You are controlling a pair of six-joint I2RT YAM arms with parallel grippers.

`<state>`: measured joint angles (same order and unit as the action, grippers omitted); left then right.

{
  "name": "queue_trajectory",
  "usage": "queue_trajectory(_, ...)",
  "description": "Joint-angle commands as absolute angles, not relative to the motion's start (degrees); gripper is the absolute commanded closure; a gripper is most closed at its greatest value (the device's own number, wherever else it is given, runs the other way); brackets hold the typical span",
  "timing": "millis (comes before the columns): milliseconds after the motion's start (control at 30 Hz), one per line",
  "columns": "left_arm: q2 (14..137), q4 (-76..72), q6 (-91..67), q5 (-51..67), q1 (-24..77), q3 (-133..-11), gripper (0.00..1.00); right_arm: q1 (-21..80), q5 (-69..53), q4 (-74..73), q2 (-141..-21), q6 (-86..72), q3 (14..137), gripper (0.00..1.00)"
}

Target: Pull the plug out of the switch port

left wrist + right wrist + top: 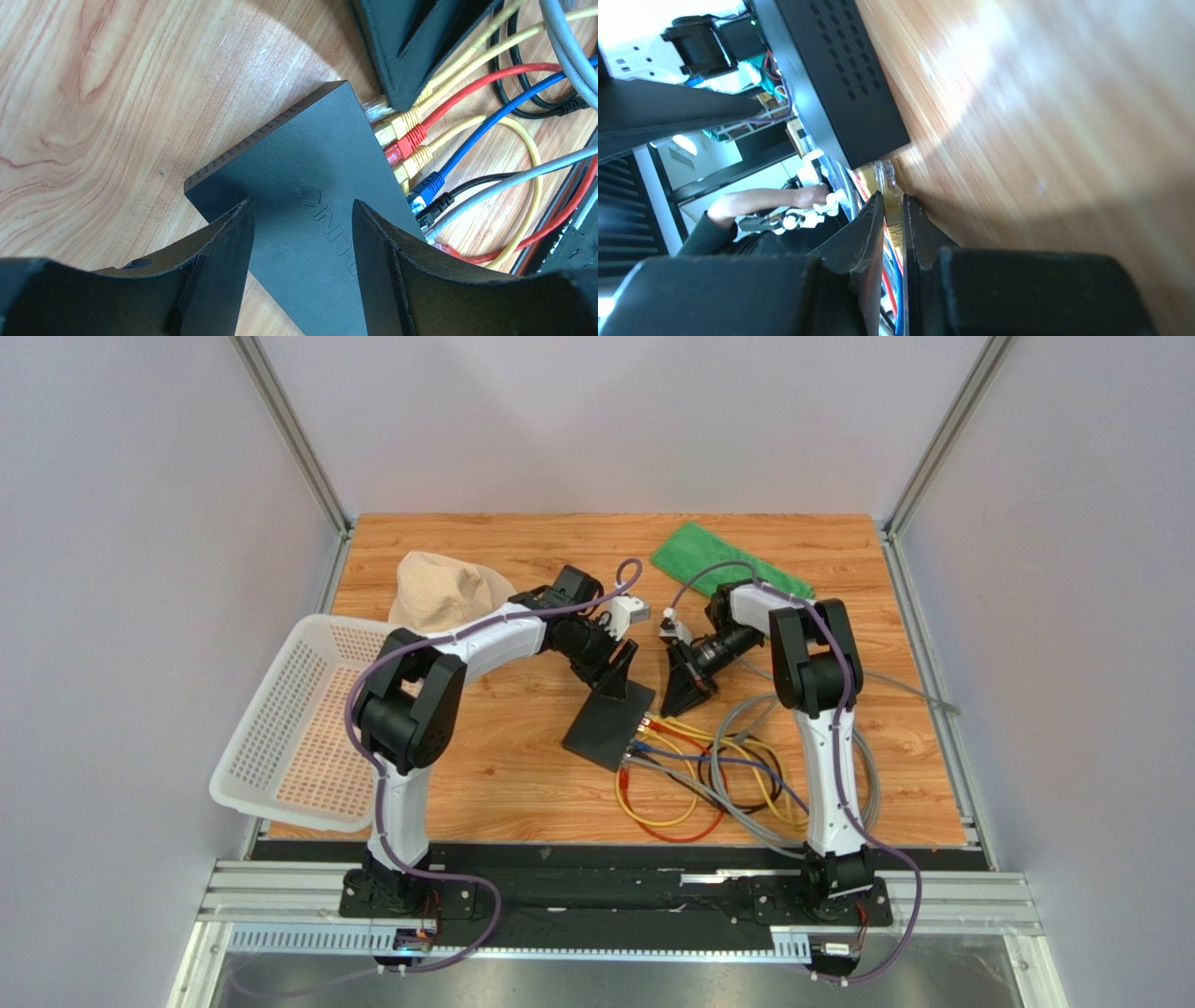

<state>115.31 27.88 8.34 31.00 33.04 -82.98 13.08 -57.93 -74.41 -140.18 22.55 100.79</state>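
The yellow plug should be released clear of the coiled cables, so my right gripper should next move outward and away from the switch (608, 727), toward the tabletop beside the green cloth.
The switch (608, 727) is a flat matte-black box lying in the middle of the table, also in the left wrist view (295, 175) and the right wrist view (836, 77). A row of yellow, red, blue and black plugs (410, 157) fills its right edge. My left gripper (302, 217) is open, its fingertips just over the switch's top. My right gripper (892, 203) is shut on the plug (887, 183) at the end of the row, a clear-tipped plug with a yellow boot (379, 110). Whether this plug still sits in its port, I cannot tell.
Coloured and grey cables (716, 777) coil on the table in front of and to the right of the switch. A white mesh basket (302, 728) hangs over the left edge. A beige hat (442, 588) and a green cloth (730, 560) lie at the back.
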Motion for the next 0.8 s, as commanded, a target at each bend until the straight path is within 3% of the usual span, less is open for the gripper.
queue_trajectory(0,119.62,32.69,10.72,26.54,33.40,-81.65,0.36,13.36,-49.31,-71.36,-139.30,23.90,98.17,1.00)
queue_trajectory(333,119.79,32.52,10.81,27.33,33.40,-81.83,0.36,12.66,-50.18,-79.01,-142.21,31.20,100.90,1.00)
queue_trajectory(633,119.79,32.61,10.99,27.42,33.40,-81.83,0.37,10.20,-47.46,-79.02,-133.51,30.68,108.79,1.00)
queue_trajectory(767,119.79,32.52,11.16,27.51,33.40,-81.83,0.37,7.39,-43.08,-71.03,-128.60,25.50,113.02,1.00)
